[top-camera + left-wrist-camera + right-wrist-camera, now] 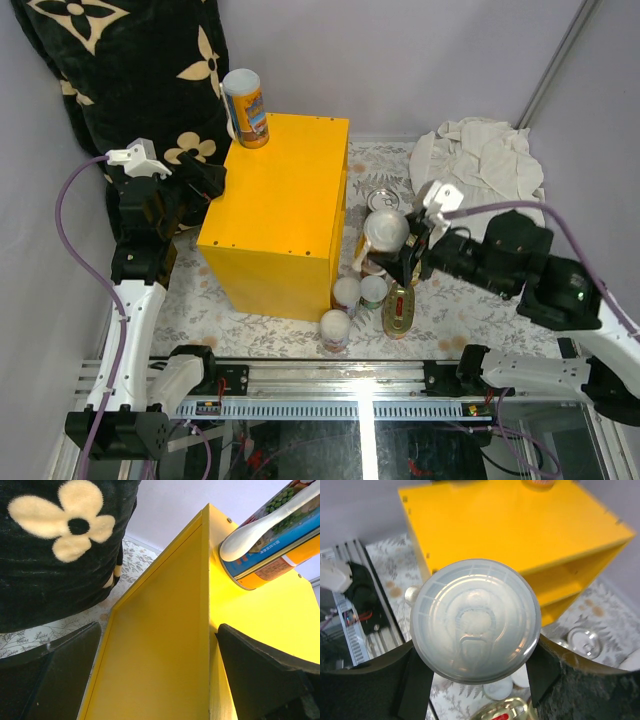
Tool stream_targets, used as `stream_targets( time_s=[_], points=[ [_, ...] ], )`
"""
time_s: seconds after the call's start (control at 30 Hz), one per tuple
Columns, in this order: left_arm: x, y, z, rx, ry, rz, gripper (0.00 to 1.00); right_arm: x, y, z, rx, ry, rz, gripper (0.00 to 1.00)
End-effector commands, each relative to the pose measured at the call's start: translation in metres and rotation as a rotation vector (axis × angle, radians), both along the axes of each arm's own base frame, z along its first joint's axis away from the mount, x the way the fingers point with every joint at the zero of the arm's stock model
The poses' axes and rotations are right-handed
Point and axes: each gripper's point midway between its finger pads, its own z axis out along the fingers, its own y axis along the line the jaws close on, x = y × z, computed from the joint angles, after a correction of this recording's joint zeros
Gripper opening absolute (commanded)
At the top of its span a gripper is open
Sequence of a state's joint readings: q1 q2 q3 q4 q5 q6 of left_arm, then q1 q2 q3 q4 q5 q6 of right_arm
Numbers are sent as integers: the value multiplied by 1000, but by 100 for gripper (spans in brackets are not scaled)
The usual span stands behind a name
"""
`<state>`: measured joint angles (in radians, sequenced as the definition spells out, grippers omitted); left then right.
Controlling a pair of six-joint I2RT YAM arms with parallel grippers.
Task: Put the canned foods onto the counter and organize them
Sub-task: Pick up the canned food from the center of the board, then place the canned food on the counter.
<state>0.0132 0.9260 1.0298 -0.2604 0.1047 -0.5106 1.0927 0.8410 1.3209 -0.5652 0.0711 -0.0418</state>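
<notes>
The spot at the counter's back beside the labelled can is bare. My right gripper should next move outward and over the counter's top, stand my can there and open.
The yellow counter [280, 210] stands in the middle. One orange-and-blue labelled can [246, 108] stands upright on its back left corner; it also shows in the left wrist view [270, 535]. My left gripper [205, 180] is open and empty, its jaws straddling the counter's top left edge [200, 630]. My right gripper [392, 248] is shut on a white-lidded can [385, 232], held above the floor to the right of the counter; its lid [476, 627] fills the right wrist view. Three white-lidded cans [346, 293] and a gold oval tin [398, 310] lie below.
A black flower-patterned pillow [130, 70] leans at the back left, close behind my left arm. A silver-topped can [381, 200] stands right of the counter. A crumpled white cloth [480, 160] lies at the back right. A metal rail [360, 385] runs along the near edge.
</notes>
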Motion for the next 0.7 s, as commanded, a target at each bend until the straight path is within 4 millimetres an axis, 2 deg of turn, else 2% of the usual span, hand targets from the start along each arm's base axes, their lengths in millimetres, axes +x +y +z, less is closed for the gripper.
stream_targets(
  time_s=[0.0,0.2,0.27,0.4,0.5,0.67],
  points=[
    [0,10,-26,55,71,32,100,14,-8,124,194,-158,-83,0],
    [-1,11,-30,63,83,31,100,33,24,188,231,-235,-83,0],
    [-2,12,-30,63,83,31,100,37,39,201,250,-236,-68,0],
    [-3,9,-28,56,75,17,100,57,74,201,229,-232,-59,0],
    [-4,10,-26,58,69,23,100,83,90,198,256,-169,-30,0],
    [-4,11,-22,58,60,28,100,127,102,192,294,-144,-58,0]
  ],
)
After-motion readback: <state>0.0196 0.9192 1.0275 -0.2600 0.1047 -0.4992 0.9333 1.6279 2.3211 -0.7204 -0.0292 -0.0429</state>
